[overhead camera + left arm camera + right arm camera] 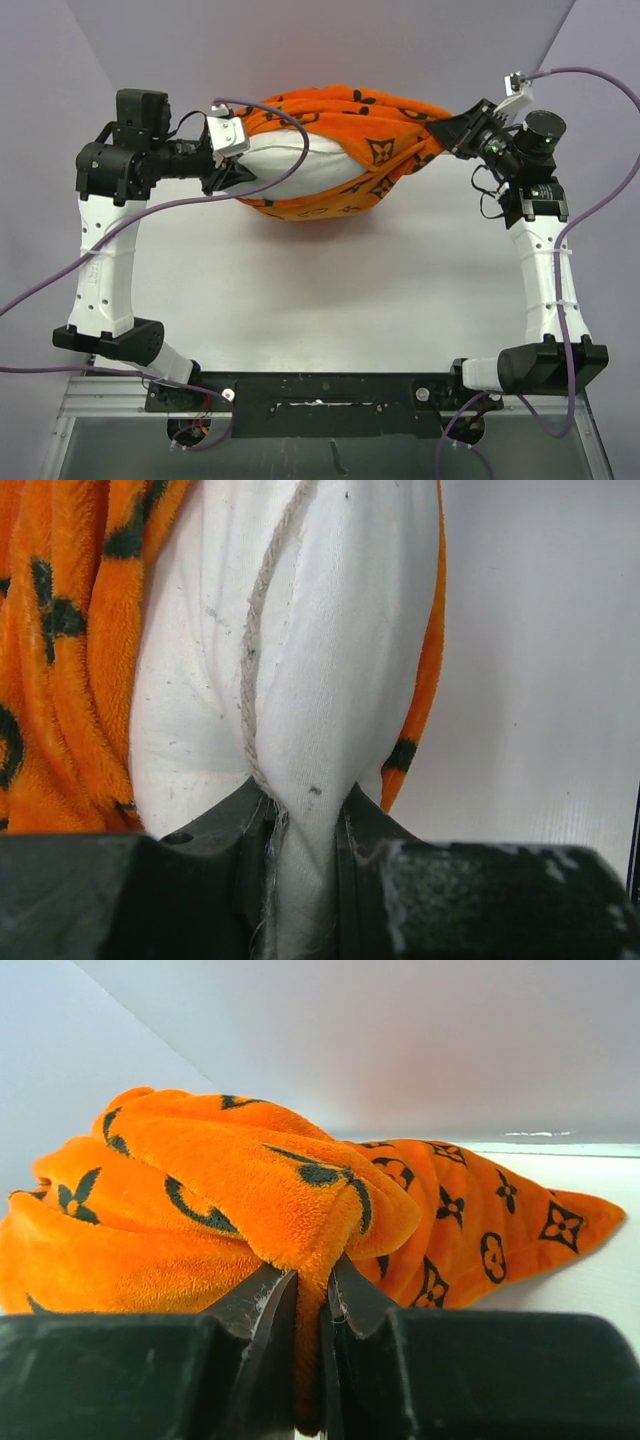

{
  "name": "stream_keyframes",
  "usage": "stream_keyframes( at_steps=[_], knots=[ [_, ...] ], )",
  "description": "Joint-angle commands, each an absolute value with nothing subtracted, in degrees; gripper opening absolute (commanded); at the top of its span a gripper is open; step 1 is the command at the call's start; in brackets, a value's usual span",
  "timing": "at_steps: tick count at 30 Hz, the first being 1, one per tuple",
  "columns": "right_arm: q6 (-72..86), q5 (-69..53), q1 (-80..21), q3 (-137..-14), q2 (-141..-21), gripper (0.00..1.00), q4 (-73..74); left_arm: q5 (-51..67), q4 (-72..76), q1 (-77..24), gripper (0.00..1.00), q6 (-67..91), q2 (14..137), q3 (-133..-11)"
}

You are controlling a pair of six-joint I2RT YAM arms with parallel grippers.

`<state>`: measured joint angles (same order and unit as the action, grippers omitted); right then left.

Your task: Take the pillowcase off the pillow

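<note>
My right gripper next comes down partway toward the bare tabletop below, left in the top view. It eases the taut pillowcase and releases the pillowcase's end in the air.
The orange pillowcase [355,125] with dark monogram motifs stretches across the far middle of the table. The white pillow [295,165] bulges out of its open left end. My left gripper [238,178] is shut on a pinch of the white pillow [300,680] at its seamed edge, with the pillowcase [70,650] bunched to the left of it. My right gripper [447,138] is shut on a fold of the pillowcase [250,1190] at its right end. The bundle hangs taut between both grippers.
The white table [330,290] lies below and in front of the bundle. A grey back wall [320,40] stands right behind it. Purple cables [600,190] loop from both arms. The arm bases and a black rail [320,390] sit at the near edge.
</note>
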<state>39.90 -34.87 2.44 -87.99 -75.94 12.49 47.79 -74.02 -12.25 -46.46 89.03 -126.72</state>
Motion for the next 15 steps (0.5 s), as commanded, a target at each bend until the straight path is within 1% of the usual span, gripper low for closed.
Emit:
stream_keyframes(
  at_steps=[1, 9, 13, 15],
  knots=[
    [35.3, -19.6, 5.4, -89.4, -77.8, 0.00, 11.2, 46.5, -79.8, -9.0, 0.00, -49.5, 84.5, -131.1],
    [31.7, -4.5, 9.1, -91.3, -82.1, 0.00, 15.4, 47.5, -87.3, -8.4, 0.00, -53.4, 85.2, -137.2],
    [29.4, -1.9, 9.5, -90.3, -83.8, 0.00, 16.7, 48.0, -88.4, -7.3, 0.00, -54.1, 85.5, -140.3],
    [28.8, -1.1, 9.2, -87.8, -83.8, 0.00, 16.3, 48.7, -88.1, -6.8, 0.00, -54.0, 85.7, -141.2]
  ],
)
